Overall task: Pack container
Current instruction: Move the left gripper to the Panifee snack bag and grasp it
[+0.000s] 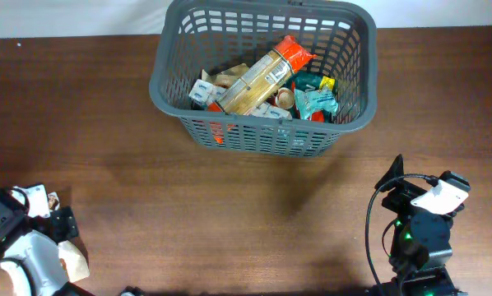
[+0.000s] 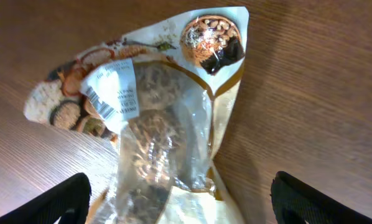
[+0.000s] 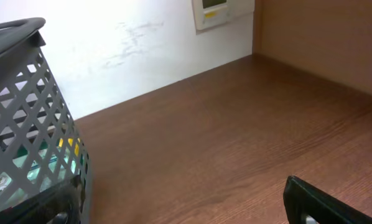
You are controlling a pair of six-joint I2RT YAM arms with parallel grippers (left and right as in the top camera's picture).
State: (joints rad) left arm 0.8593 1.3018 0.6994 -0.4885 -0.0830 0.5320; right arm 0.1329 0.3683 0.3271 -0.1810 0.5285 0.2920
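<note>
My left gripper will next go down onto the cream packet's clear window [image 2: 161,130] by the white label and close, because the packet lies flat below my wide-open fingers.
The container [image 1: 168,103] is a dark grey lattice basket at the far middle of the table, and its side also shows in the right wrist view [image 3: 30,106]. It holds several food packets, among them a long packet with an orange end [image 1: 266,74] and a teal one [image 1: 318,100]. A cream packet with a clear window [image 2: 161,130] lies flat on the table under my left gripper [image 2: 180,208]. The left jaws are wide open on either side of its near end. My right gripper [image 1: 396,182] is open and empty over bare wood near the front right.
The left arm [image 1: 24,247] sits at the table's front left corner, with the packet [image 1: 75,263] partly under it. Both right fingers [image 3: 326,202] show in the right wrist view. A white wall with a small wall unit [image 3: 220,12] lies beyond the table's far edge.
</note>
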